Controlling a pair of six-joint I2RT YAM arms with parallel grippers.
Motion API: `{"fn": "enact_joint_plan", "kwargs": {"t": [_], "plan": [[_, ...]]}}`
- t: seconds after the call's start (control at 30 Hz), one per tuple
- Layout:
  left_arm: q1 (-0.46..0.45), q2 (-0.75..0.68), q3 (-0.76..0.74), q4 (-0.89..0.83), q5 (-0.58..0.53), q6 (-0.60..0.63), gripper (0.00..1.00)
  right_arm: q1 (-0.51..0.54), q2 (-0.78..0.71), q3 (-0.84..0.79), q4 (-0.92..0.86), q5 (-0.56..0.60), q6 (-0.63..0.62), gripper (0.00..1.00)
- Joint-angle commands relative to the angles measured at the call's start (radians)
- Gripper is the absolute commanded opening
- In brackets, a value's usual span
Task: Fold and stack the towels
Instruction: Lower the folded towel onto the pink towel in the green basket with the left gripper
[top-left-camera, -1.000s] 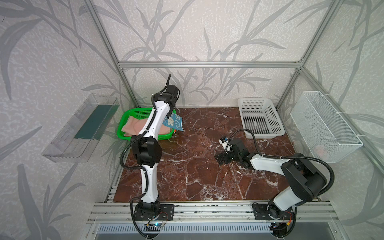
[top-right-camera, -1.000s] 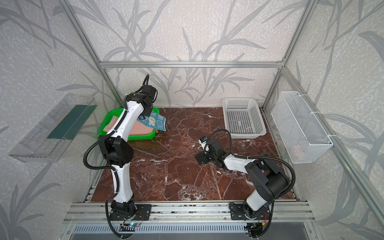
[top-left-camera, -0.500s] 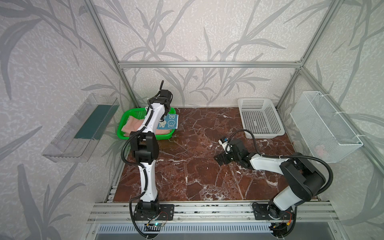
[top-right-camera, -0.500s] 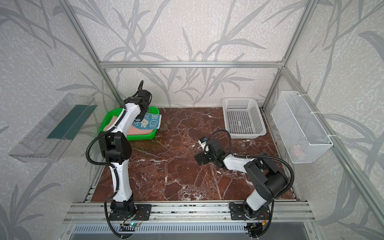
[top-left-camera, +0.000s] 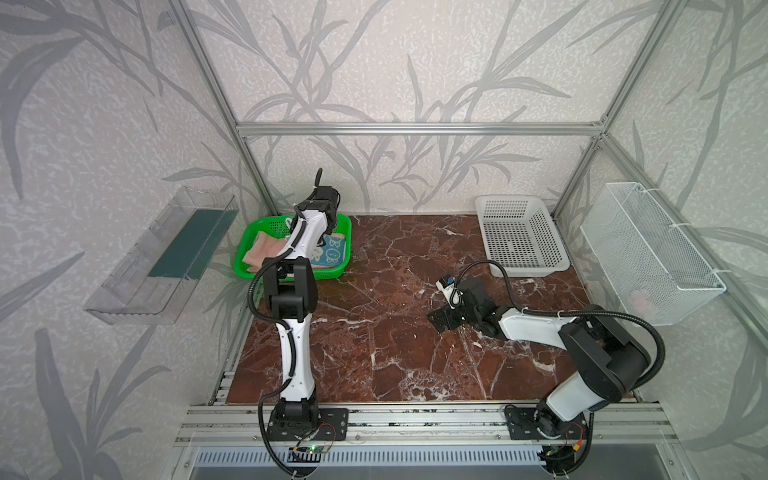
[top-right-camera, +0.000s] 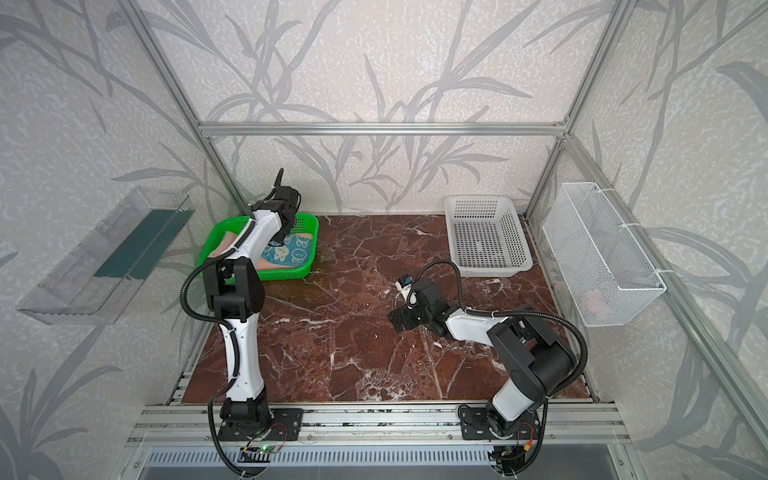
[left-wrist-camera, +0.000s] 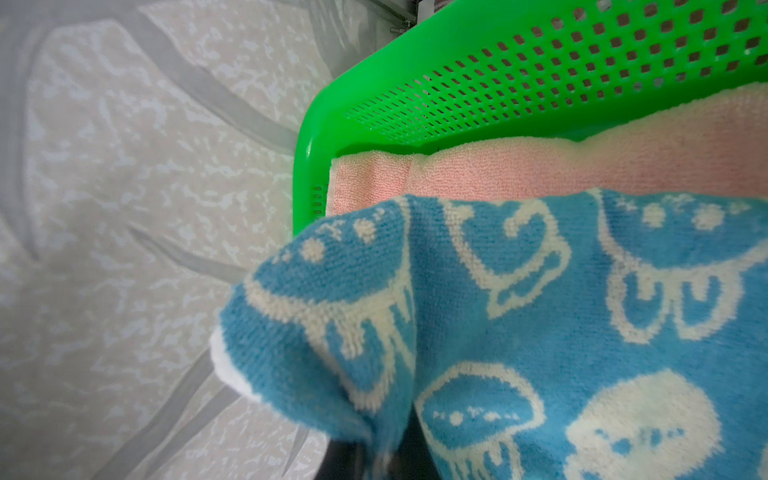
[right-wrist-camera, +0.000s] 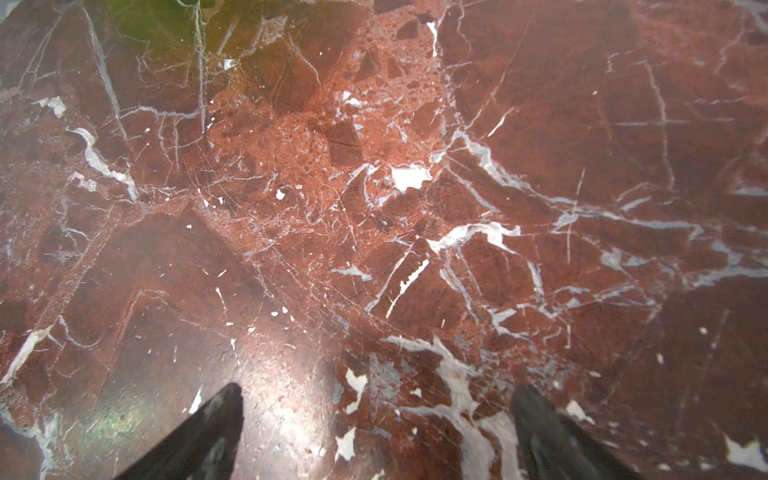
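I need to move my left gripper straight down next, toward the far edge of the pink towel, and let go of the bunched fold, because its teal corner hangs raised.
The teal towel (top-left-camera: 332, 251) (top-right-camera: 293, 251) with white cartoon faces lies on the pink towel (top-left-camera: 264, 251) (top-right-camera: 224, 243) inside the green basket (top-left-camera: 348, 245) (top-right-camera: 314, 249) at the back left. My left gripper (top-left-camera: 321, 237) (top-right-camera: 277, 240) hangs over it, mostly hidden under the wrist. In the left wrist view the left gripper (left-wrist-camera: 382, 453) is shut on a bunched fold of the teal towel (left-wrist-camera: 540, 311), with the pink towel (left-wrist-camera: 498, 170) and the green basket wall (left-wrist-camera: 457, 50) behind. My right gripper (top-left-camera: 440, 322) (top-right-camera: 401, 320) (right-wrist-camera: 374, 399) stands open and empty, low over the marble.
A white perforated basket (top-left-camera: 519, 241) sits at the back right. A wire basket (top-left-camera: 648, 249) hangs on the right wall, a clear shelf (top-left-camera: 166, 253) on the left wall. The red marble table (top-left-camera: 395, 332) spreads between the arms.
My left arm carried the teal towel from the basket's right edge leftward and back into the basket, over the pink towel. The right arm has not moved.
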Motion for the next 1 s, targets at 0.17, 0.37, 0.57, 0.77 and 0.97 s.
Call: {"fn": "enact_joint_plan", "kwargs": {"t": [0.17,0.37,0.57,0.77,0.97], "plan": [[0.006,0.063,0.000,0.022,-0.063,0.022,0.04,0.015,0.029,0.023,-0.023,0.001,0.006,0.99],[0.010,0.101,0.006,0.035,-0.144,0.022,0.57,0.018,0.043,0.024,-0.016,0.002,0.003,0.99],[0.012,0.098,0.012,0.053,-0.215,0.022,0.99,0.018,0.062,0.031,-0.014,-0.001,-0.008,0.99],[0.001,0.084,0.022,0.035,-0.251,0.011,0.99,0.018,0.081,0.057,-0.024,-0.016,-0.017,0.99],[-0.038,0.003,-0.017,0.011,-0.169,-0.054,0.99,0.018,0.059,0.095,-0.072,-0.009,-0.031,0.99]]}}
